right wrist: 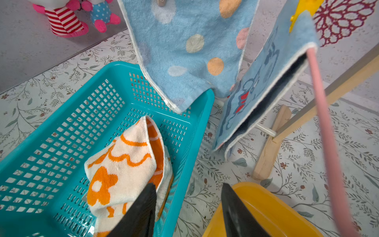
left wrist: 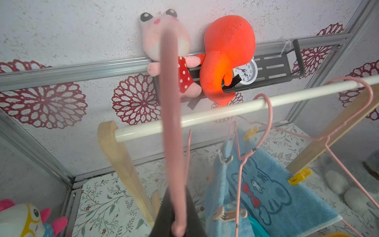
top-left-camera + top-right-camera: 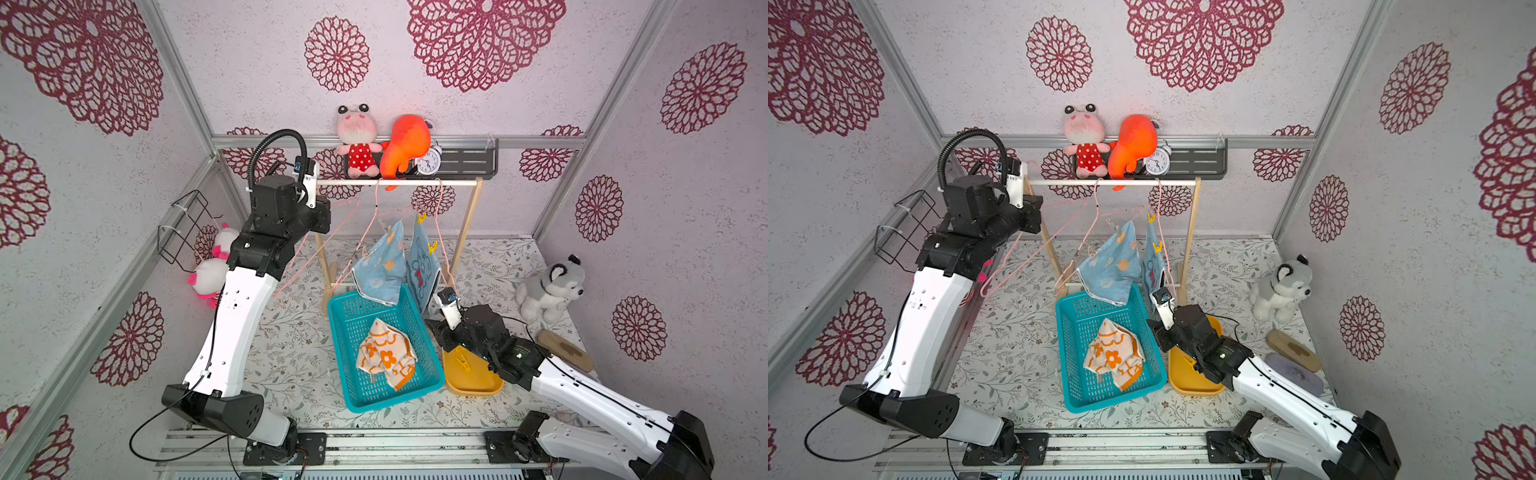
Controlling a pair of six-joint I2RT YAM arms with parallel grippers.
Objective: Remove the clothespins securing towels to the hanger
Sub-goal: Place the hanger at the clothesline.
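Observation:
My left gripper moves outward, then down next, to hook and release the bare hanger on the rod's empty end [image 3: 333, 183] [image 2: 146, 131], which lies outward of its fingers.
Two pink hangers [image 3: 377, 199] hang on the rack's white rod [image 3: 395, 182]. Beige clothespins [image 3: 390, 235] hold the dotted light blue towel [image 3: 382, 266] to one hanger. Yellow clothespins [image 3: 432, 247] hold the blue cartoon towel [image 3: 422, 268] to the other. The white towel with orange flowers [image 3: 386, 353] lies in the teal basket [image 3: 345, 316]. My left gripper [image 2: 178, 207] is shut on a bare pink hanger [image 2: 170, 102], held left of the rack. My right gripper [image 1: 187, 186] is open and empty, low between the basket and the yellow tray [image 3: 469, 382], which holds a yellow clothespin [image 3: 463, 359].
The wooden rack [image 3: 467, 232] stands behind the basket. A wall shelf [image 3: 465, 162] carries plush toys and a clock. A husky plush [image 3: 548, 286] and brushes [image 3: 565, 349] sit at the right. An empty wire basket [image 3: 183, 224] hangs on the left wall, with plush toys beside it.

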